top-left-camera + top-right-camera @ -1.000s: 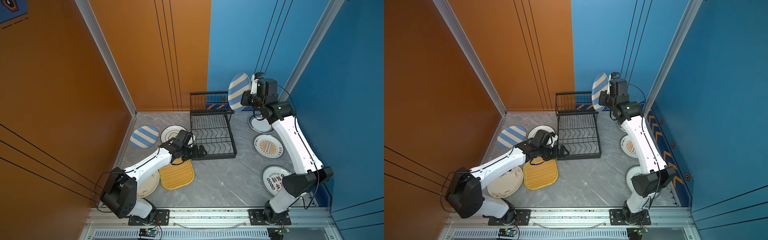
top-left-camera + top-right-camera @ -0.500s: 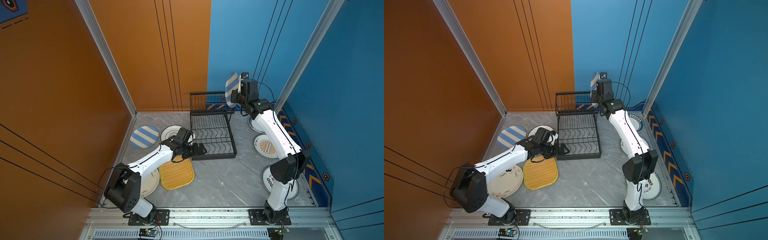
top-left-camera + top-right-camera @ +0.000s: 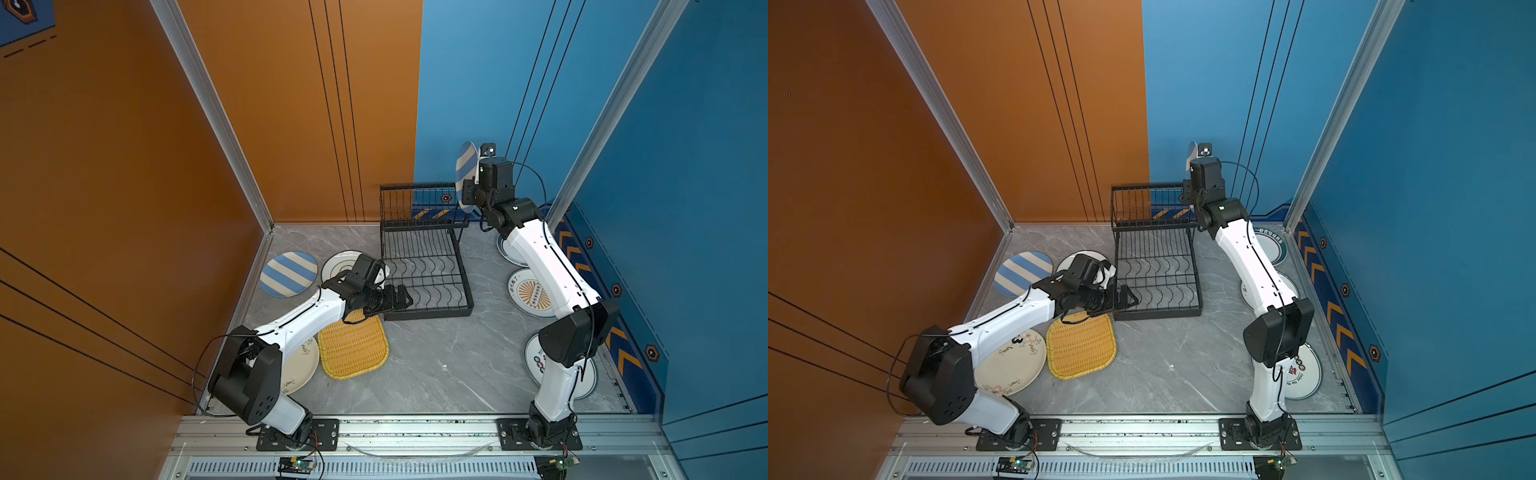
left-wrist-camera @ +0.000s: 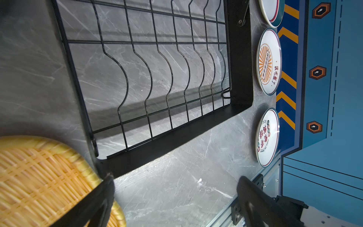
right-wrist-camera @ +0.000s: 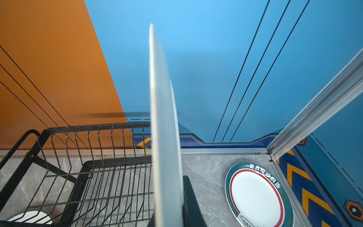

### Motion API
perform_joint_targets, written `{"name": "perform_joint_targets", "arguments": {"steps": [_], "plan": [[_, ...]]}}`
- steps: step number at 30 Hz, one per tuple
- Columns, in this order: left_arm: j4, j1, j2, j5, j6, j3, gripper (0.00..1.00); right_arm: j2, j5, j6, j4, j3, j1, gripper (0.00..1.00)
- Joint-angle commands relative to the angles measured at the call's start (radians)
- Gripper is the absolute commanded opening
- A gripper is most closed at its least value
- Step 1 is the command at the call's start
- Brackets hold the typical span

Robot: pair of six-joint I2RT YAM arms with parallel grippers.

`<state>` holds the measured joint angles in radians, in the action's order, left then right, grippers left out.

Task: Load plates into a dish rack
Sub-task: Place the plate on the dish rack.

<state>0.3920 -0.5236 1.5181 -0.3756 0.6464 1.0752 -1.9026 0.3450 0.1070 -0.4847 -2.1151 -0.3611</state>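
Note:
My right gripper needs to go down onto the upper level's end (image 3: 452, 208) (image 5: 144, 194) by the teal-rimmed plate and release the striped plate there, because its wire slots are empty.
My right gripper (image 3: 471, 195) is shut on a blue-and-cream striped plate (image 3: 466, 174), held upright and raised beside the back right corner of the black wire dish rack (image 3: 424, 270). In the right wrist view this plate (image 5: 163, 137) stands edge-on over the upper tier of the dish rack (image 5: 98, 137), which holds no plate. My left gripper (image 3: 405, 297) hangs open and empty at the rack's front left corner, just past the yellow woven tray (image 3: 353, 349). In the left wrist view, the left gripper (image 4: 176, 180) has bare table between its fingers.
A second striped plate (image 3: 289, 273) and a white plate (image 3: 338, 266) lie left of the rack, with a cream plate (image 3: 299, 370) under the left arm. On the right lie a teal-rimmed plate (image 5: 255, 194), a sunburst plate (image 4: 268, 62) and a printed plate (image 4: 267, 137).
The right arm has swung the held striped plate leftward toward the rack's back corner and turned it more edge-on. The left arm has hardly moved.

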Motion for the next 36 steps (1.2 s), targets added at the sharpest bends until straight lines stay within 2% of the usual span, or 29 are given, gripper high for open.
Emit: {"name": "perform_joint_targets", "arguments": {"steps": [1, 20, 22, 28, 36], "plan": [[0.008, 0.009, 0.008, -0.023, -0.019, 0.024, 0.98, -0.003, 0.023, -0.006, 0.051, 0.021, -0.005, 0.00], [0.008, 0.012, 0.001, -0.023, -0.024, 0.009, 0.98, -0.069, 0.003, 0.031, 0.032, 0.037, -0.007, 0.01], [0.008, 0.013, -0.003, -0.023, -0.023, 0.006, 0.98, -0.076, 0.005, 0.037, 0.031, 0.037, -0.009, 0.07], [0.008, 0.020, -0.017, -0.019, -0.021, -0.005, 0.98, -0.071, 0.029, 0.038, 0.023, 0.037, -0.018, 0.31], [0.008, 0.032, -0.026, -0.017, -0.020, -0.017, 0.98, -0.039, 0.049, 0.029, -0.004, 0.025, -0.032, 0.52]]}}
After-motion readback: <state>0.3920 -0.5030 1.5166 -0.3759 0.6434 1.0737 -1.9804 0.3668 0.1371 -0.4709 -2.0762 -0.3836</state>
